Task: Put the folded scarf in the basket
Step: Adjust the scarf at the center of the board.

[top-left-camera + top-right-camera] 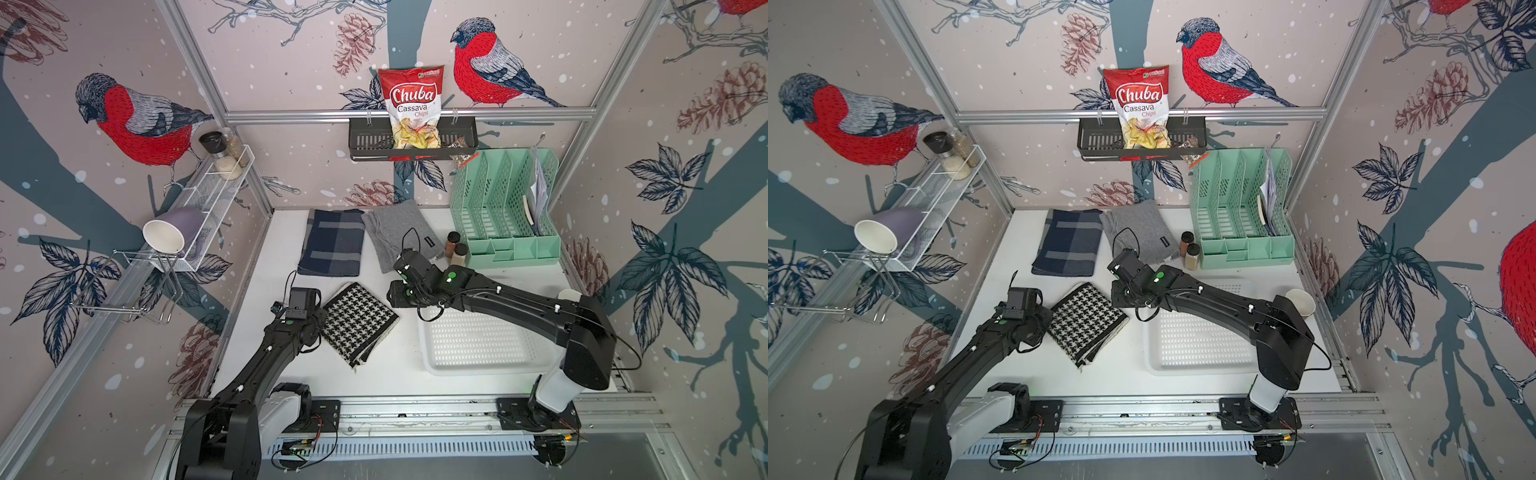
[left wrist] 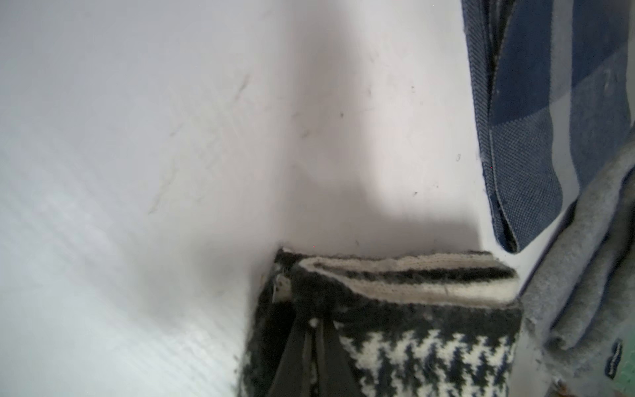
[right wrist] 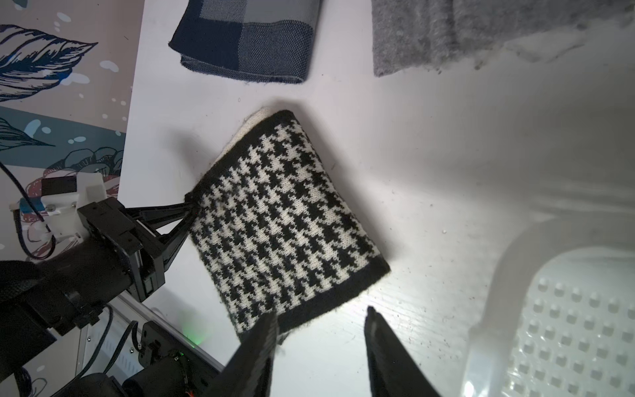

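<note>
My left gripper draws the scarf's pinched corner (image 1: 325, 310) back, away from the basket (image 1: 432, 361), next and opens to let it go. The folded knit lies flat on top of the table.
The folded scarf (image 1: 359, 324) (image 1: 1088, 322), a black-and-white houndstooth knit, lies flat on the white table left of the basket (image 1: 432, 361) (image 1: 1156, 365). My left gripper (image 2: 314, 330) (image 1: 323, 311) is shut on the scarf's left corner; the right wrist view shows its fingers (image 3: 178, 213) pinching that edge. My right gripper (image 3: 321, 314) (image 1: 395, 296) hovers open over the scarf's (image 3: 285, 220) black-bordered edge nearest the basket's rim (image 3: 498, 275). Part of that edge and bare table show between its fingertips. The basket is a shallow white perforated tray.
A navy plaid scarf (image 1: 332, 243) and a grey scarf (image 1: 399, 232) lie behind the houndstooth one. Two spice jars (image 1: 455, 247) and a mint-green organiser (image 1: 503, 212) stand at the back right. A white cup (image 1: 569, 295) sits to the right of the basket. A black rack (image 1: 365, 143) hangs on the back wall.
</note>
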You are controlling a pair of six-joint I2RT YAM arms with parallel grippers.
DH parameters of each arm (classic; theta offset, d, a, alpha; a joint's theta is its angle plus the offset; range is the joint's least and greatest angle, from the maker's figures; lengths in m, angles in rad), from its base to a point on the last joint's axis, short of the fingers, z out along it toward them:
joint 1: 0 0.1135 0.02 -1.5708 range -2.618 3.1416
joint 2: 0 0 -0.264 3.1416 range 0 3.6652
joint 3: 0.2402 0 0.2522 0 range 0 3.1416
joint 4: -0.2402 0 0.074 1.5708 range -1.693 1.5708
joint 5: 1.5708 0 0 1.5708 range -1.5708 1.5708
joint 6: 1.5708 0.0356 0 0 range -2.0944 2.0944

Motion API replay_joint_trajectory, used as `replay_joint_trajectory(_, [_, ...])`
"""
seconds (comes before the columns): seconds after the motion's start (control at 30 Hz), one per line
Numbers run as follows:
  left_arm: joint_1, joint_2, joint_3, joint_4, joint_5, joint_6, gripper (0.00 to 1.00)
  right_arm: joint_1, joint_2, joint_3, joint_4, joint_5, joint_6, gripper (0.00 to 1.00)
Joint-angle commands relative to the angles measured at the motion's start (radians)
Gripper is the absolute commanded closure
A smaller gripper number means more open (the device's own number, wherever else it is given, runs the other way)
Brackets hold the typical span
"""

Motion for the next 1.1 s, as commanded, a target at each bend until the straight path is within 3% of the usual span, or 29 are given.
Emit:
replay_joint_trajectory(0.0, [0.002,-0.081,-0.050,-0.041,-0.036,-0.181,1.00,0.020,0.018,0.017,-0.026,-0.015,0.011,0.48])
replay_joint_trajectory(0.17, [0.003,-0.231,-0.094,-0.136,-0.100,-0.286,1.00,0.045,0.060,0.031,-0.023,-0.049,0.027,0.37])
replay_joint_trajectory(0.37, [0.003,-0.297,-0.091,-0.194,-0.111,-0.297,1.00,0.065,0.109,0.042,0.000,-0.098,0.059,0.20])
replay_joint_trajectory(0.4, [0.003,-0.286,-0.082,-0.201,-0.112,-0.280,0.91,0.068,0.116,0.045,0.005,-0.106,0.066,0.17])
replay_joint_trajectory(0.47, [0.003,-0.244,-0.040,-0.240,-0.118,-0.238,0.59,0.071,0.131,0.051,0.017,-0.132,0.085,0.12])
replay_joint_trajectory(0.53, [0.002,-0.222,-0.003,-0.281,-0.116,-0.200,0.33,0.072,0.148,0.064,0.022,-0.152,0.099,0.10])
replay_joint_trajectory(0.6, [0.001,-0.229,0.026,-0.327,-0.115,-0.177,0.22,0.071,0.164,0.076,0.025,-0.169,0.114,0.07])
replay_joint_trajectory(0.7, [0.001,-0.273,0.070,-0.395,-0.128,-0.144,0.20,0.060,0.192,0.074,0.047,-0.228,0.148,0.07])
replay_joint_trajectory(0.8, [0.001,-0.266,0.138,-0.394,-0.155,-0.004,0.17,0.051,0.218,0.045,0.095,-0.294,0.189,0.06])
replay_joint_trajectory(0.97, [0.003,-0.016,0.296,-0.307,-0.151,0.377,0.17,0.053,0.253,0.035,0.145,-0.357,0.235,0.05])
replay_joint_trajectory(1.07, [0.013,0.133,0.351,-0.250,-0.099,0.509,0.16,0.053,0.282,0.035,0.164,-0.399,0.268,0.01])
